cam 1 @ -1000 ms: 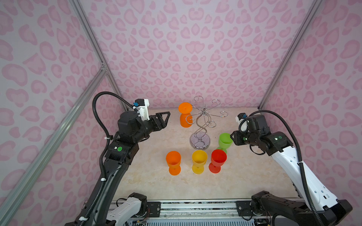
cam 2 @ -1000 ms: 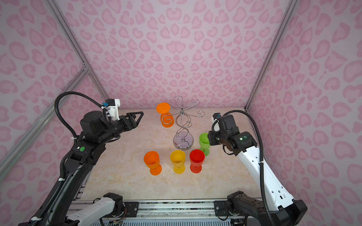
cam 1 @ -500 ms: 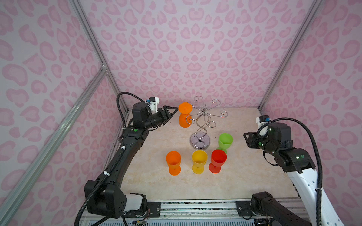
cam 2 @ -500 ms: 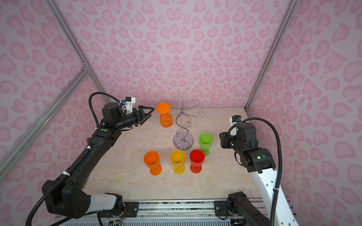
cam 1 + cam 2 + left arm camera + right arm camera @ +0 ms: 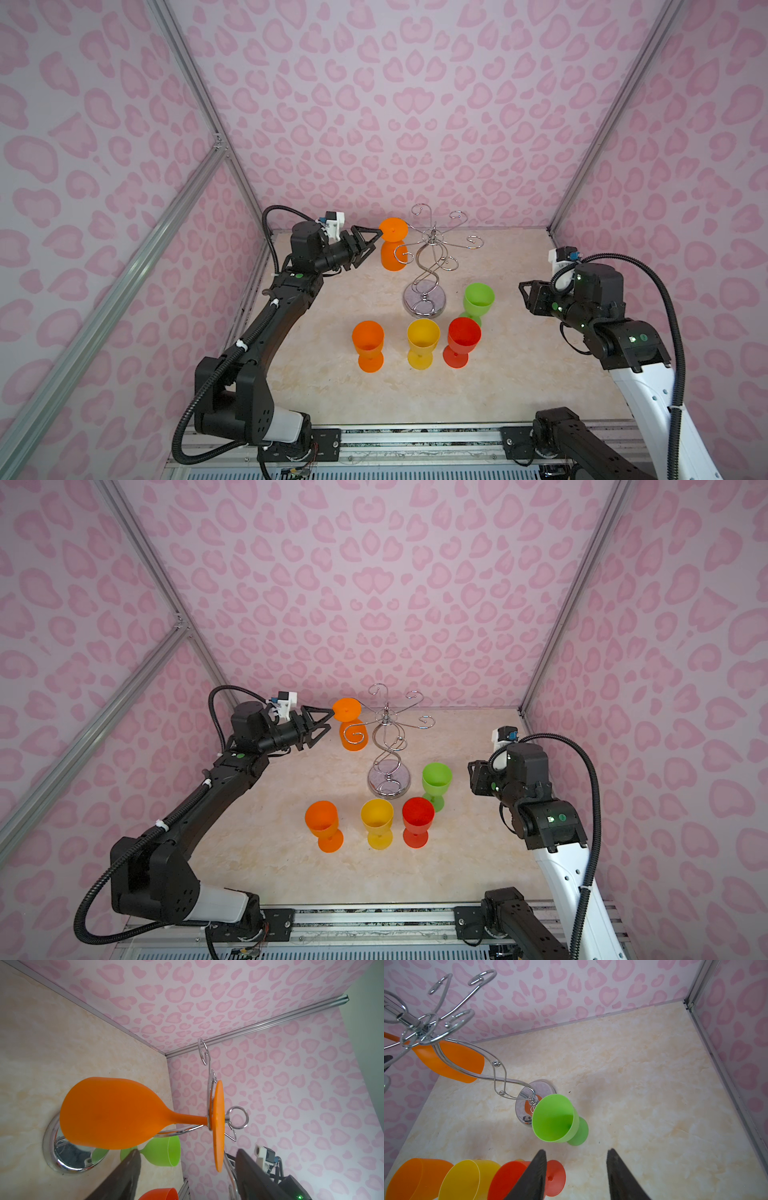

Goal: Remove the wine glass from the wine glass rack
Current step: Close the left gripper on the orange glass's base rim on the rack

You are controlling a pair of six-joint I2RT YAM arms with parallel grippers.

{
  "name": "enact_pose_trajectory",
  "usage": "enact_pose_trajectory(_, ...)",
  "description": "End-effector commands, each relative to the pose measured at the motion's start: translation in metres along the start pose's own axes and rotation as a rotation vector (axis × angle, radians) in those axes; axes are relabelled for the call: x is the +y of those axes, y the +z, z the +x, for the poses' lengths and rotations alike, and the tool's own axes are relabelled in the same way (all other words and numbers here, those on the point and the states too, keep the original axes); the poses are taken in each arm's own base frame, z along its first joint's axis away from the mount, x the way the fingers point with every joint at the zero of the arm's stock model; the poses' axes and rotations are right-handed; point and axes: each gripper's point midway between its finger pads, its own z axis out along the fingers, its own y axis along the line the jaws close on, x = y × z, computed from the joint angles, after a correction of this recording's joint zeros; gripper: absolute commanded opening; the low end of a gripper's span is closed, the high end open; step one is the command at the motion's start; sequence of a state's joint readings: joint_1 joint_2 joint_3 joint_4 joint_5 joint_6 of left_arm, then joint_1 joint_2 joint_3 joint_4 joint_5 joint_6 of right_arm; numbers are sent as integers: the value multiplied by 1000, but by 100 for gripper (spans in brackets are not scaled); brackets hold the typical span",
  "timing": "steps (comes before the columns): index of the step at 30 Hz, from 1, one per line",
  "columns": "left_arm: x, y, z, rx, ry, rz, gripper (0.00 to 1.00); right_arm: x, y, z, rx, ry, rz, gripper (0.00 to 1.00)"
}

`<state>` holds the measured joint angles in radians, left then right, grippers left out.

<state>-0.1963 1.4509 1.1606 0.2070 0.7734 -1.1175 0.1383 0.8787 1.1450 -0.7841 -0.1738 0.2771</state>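
Note:
My left gripper has its open fingers just short of the glass foot's near edge (image 5: pixel 385 232) (image 5: pixel 218 1163), which is clear of the rack's arm. It will slide toward the rack next and close on that edge.
An orange wine glass (image 5: pixel 392 257) (image 5: pixel 353 737) hangs upside down by its foot from a left-hand arm of the chrome wine glass rack (image 5: pixel 429 266) (image 5: pixel 388 750). My left gripper (image 5: pixel 371 245) (image 5: pixel 328 723) is open, level with the glass's stem and just left of it. In the left wrist view the orange wine glass (image 5: pixel 108 1111) fills the middle, and the rim of its foot lies between the spread tips of the left gripper (image 5: pixel 187 1159), untouched. My right gripper (image 5: pixel 525 296) (image 5: pixel 575 1159) is open and empty, right of a green glass (image 5: pixel 554 1120).
Upright on the table near the rack's round base (image 5: pixel 424 298) stand a green glass (image 5: pixel 478 297), an orange glass (image 5: pixel 368 338), a yellow glass (image 5: pixel 423 336) and a red glass (image 5: pixel 464 336). Pink patterned walls with metal rails close in the table on three sides.
The left arm has reached forward, bringing its open gripper up to the hanging orange glass. The right gripper has let go of the green glass and drawn back to the right.

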Motion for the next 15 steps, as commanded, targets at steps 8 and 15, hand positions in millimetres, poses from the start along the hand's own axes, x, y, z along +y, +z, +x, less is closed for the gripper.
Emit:
enact_pose_trajectory(8, -25, 14, -6, 16, -24, 160, 65, 3, 5, 1, -7, 9, -25, 48)
enact_pose_trajectory(15, -30, 21, -4, 27, -28, 179, 52, 1, 6, 3, -4, 12, -20, 48)
